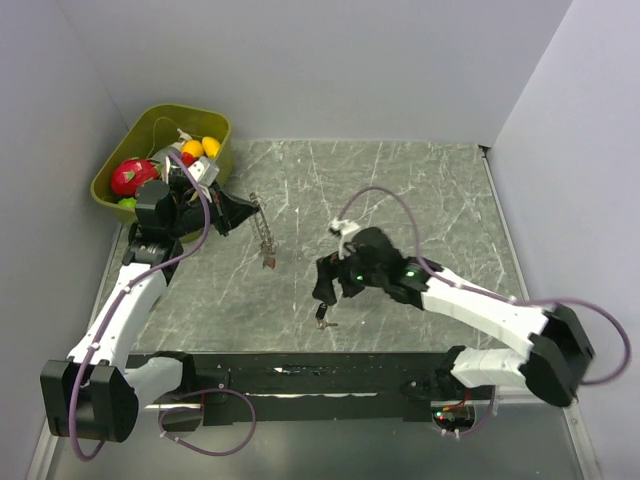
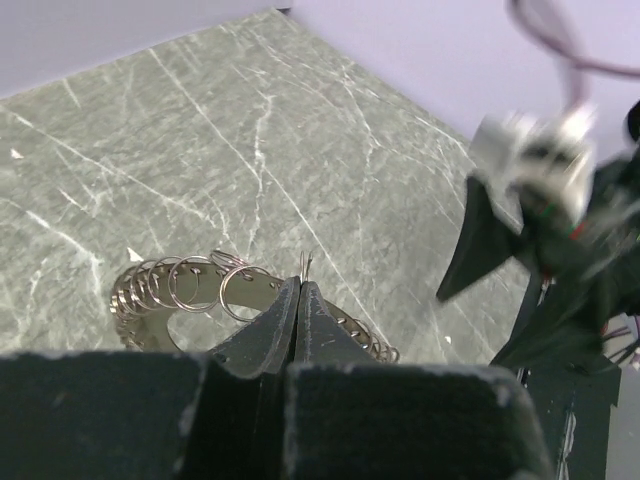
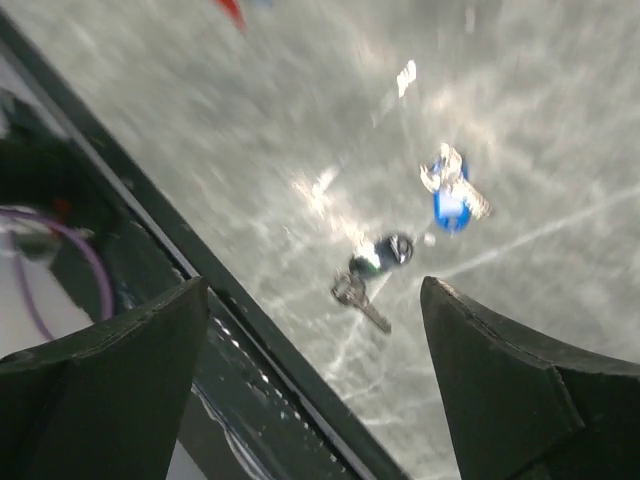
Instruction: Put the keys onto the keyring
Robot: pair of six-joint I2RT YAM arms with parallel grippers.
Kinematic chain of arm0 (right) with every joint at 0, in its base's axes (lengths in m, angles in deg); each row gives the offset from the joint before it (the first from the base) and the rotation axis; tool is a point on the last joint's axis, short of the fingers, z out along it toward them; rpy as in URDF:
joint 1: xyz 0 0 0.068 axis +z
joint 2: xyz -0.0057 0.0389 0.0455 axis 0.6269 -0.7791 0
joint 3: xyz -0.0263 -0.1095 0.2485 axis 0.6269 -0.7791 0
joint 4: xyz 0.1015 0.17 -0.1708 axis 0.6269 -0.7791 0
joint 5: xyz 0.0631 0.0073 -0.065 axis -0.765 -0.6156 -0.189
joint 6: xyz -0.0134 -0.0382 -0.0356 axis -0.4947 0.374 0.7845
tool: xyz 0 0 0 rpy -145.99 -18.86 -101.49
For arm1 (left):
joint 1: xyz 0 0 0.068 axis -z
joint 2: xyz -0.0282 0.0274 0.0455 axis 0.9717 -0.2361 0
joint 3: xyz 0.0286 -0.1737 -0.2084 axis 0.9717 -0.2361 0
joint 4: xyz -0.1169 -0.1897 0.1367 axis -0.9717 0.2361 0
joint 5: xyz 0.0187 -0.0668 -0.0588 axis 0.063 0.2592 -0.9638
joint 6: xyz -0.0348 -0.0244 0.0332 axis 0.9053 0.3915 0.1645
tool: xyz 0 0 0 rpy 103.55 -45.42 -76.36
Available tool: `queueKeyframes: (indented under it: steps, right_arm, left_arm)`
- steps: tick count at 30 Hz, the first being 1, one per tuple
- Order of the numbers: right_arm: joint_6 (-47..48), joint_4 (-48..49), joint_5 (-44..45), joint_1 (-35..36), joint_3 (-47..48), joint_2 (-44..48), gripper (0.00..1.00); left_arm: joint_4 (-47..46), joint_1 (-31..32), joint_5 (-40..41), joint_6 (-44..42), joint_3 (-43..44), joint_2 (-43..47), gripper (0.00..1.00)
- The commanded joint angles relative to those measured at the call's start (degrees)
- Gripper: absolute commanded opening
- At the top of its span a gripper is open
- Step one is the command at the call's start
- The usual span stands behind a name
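Note:
I need to lower my right gripper next with its fingers open, toward the black bar, and close it where the black key tag meets its silvery key (image 1: 321, 320) (image 3: 356, 272). The black tag is below, nearer that bar.
The keyring (image 1: 263, 232), a flat curved band lined with many small wire rings, hangs edge-on from my left gripper (image 1: 252, 208). In the left wrist view my left gripper (image 2: 300, 284) is shut on the keyring, and the wire loops (image 2: 185, 288) fan out to the left. My right gripper (image 1: 326, 290) is open and hovers just above loose keys (image 1: 322, 318) on the table. The right wrist view is blurred: a dark-headed key (image 3: 372, 268) lies between my open fingers (image 3: 490, 350), a blue-headed key (image 3: 450, 200) lies beyond, and a red bit (image 3: 232, 10) shows at the top edge.
An olive bin (image 1: 224, 128) holding toy fruit stands at the back left, behind the left arm. A black rail (image 1: 300, 370) runs along the table's near edge, close to the loose keys; it also shows in the right wrist view (image 3: 190, 260). Grey walls enclose the table.

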Motion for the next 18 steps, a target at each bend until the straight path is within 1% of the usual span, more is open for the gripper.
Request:
queueKeyframes:
  steps: [1, 2, 4, 5, 7, 10, 12, 13, 14, 16, 18]
  right_arm:
    - [-3.05, -8.45, 11.18, 5.48, 5.78, -8.81, 0.90]
    - [-3.41, -9.07, 11.97, 6.35, 6.58, -10.32, 0.85]
    - [-4.11, -10.73, 12.95, 8.46, 9.20, -14.35, 0.81]
    - [-4.55, -11.35, 14.52, 9.17, 10.09, -15.60, 0.75]
    - [-5.43, -12.67, 15.06, 10.49, 12.20, -19.36, 0.72]
    - [-6.57, -13.82, 15.94, 11.81, 14.40, -24.29, 0.72]
    - [-6.75, -14.61, 16.46, 12.43, 15.11, -26.41, 0.69]
    - [-6.84, -14.44, 16.38, 12.51, 15.20, -27.90, 0.67]
    - [-6.84, -14.17, 16.03, 12.52, 15.11, -28.26, 0.63]
    - [-7.45, -13.82, 16.03, 12.51, 14.76, -28.97, 0.60]
    - [-8.07, -14.08, 16.20, 12.51, 14.67, -29.14, 0.55]
  left_arm:
    - [-2.38, -0.64, 2.90, 1.88, 0.78, 2.23, 0.01]
    - [-2.38, -0.72, 3.08, 1.97, 0.69, 2.15, 0.01]
    - [-2.47, -0.90, 2.82, 2.23, 0.51, 1.97, 0.01]
    - [-2.73, -0.99, 2.55, 2.67, 0.42, 1.97, 0.01]
    - [-3.08, -1.08, 2.20, 3.02, 0.25, 2.06, 0.01]
    - [-3.96, -1.16, 2.11, 3.55, 0.16, 2.06, 0.01]
    - [-4.49, -1.25, 1.76, 4.43, 0.07, 1.97, 0.01]
    - [-4.75, -1.25, 1.59, 4.78, 0.07, 1.88, 0.01]
    - [-4.93, -1.25, 1.41, 4.87, 0.07, 1.88, 0.01]
    - [-5.02, -1.34, 1.32, 5.13, 0.16, 1.79, 0.01]
    - [-5.02, -1.43, 1.06, 5.13, 0.16, 1.71, 0.01]
